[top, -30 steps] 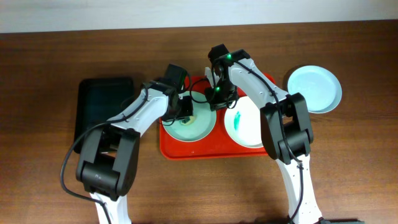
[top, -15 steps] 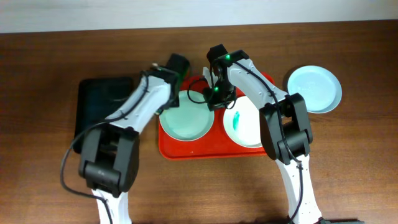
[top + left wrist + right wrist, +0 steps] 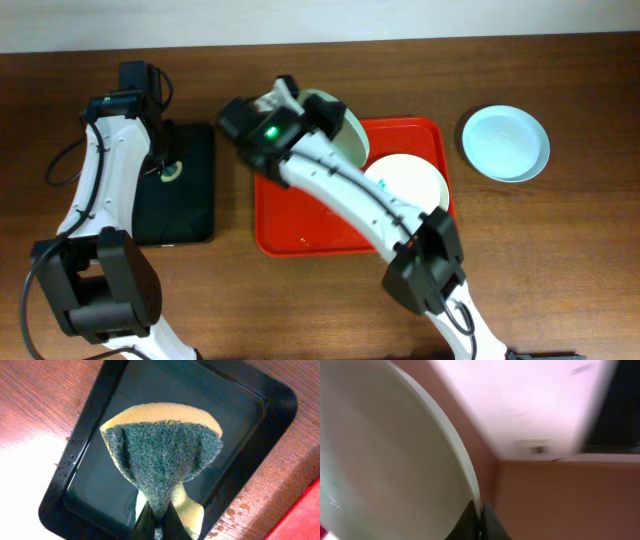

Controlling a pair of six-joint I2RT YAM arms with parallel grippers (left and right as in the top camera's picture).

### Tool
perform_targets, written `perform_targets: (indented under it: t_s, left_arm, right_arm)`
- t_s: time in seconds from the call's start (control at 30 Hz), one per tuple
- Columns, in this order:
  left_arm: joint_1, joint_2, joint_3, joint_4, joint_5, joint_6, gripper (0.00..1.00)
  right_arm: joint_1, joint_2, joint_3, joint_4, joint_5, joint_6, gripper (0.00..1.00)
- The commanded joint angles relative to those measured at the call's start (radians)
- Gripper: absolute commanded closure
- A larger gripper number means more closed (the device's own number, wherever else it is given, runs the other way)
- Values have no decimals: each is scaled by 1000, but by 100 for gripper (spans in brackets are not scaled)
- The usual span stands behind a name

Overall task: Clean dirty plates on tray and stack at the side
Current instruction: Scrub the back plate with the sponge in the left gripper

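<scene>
I will next swing my right gripper past the white plate (image 3: 408, 192). I will lower the tilted mint plate flat onto the light blue plate (image 3: 505, 143) and let go of it, since the light blue plate lies aside.
My right gripper (image 3: 318, 108) is shut on the rim of the pale mint plate (image 3: 343, 128) and holds it tilted on edge above the back left corner of the orange-red tray (image 3: 300, 228). The right wrist view shows the fingers (image 3: 480, 512) pinching that plate's rim (image 3: 395, 460). The white plate (image 3: 408, 192), with a small teal smear, lies flat in the tray's right half. The light blue plate (image 3: 505, 143) lies on the table to the right of the tray. My left gripper (image 3: 159, 522) is shut on a yellow-and-green sponge (image 3: 165, 455) above the black tray (image 3: 272, 402).
The black tray (image 3: 190, 215) lies on the wooden table left of the orange-red tray, with the left gripper (image 3: 165, 168) and the sponge over it. Water drops dot the wood beside it (image 3: 235, 510). My right arm (image 3: 370, 205) stretches diagonally across the orange-red tray.
My left gripper has carried the sponge off the mint plate and left to the black tray. My right gripper has lifted the mint plate from the tray and tilted it on edge.
</scene>
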Motion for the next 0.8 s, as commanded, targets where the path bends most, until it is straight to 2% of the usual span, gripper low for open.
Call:
perform_targets:
  t_s: [0.0,0.1,0.13,0.17,0.23,0.3,0.37,0.43,0.53,0.67,0.77]
  left_arm:
    - [2,-6,-7,-1,11,-8,100]
    - [2,-6,-7,-1,11,-8,100]
    - [2,-6,-7,-2,11,-8,100]
    - [2,-6,-7,-2,11,-8,100]
    - [1,-6,-7,-1,11,-8,100]
    - [1,-6,-8,-1,31,-7,100]
    - [0,-6,-8,6,93,15,100]
    - [0,-6,-8,23,223,71,100]
    - [-18,-4,-8,47,396,147,100]
    - [-97,-3,-8,52,410,154,100]
    - [-165,-3,-8,55,411,153,100]
  right_arm:
    - [75,-23,19,-1,373,-51,96]
    - [105,-23,19,1,371,-72,96]
    - [102,-23,19,1,333,-72,96]
    - [93,-23,19,1,192,-72,96]
    - [23,-23,19,1,-286,-73,96]
    - [-74,-22,19,1,-666,-72,96]
    - [-244,-20,11,1,-1155,-72,96]
    - [-388,-20,-20,5,-1476,-73,96]
    - [-503,-20,-142,70,-1615,-72,96]
    - [-526,-20,-411,341,-1595,-15,96]
    - [-526,-20,-523,497,-1573,44,96]
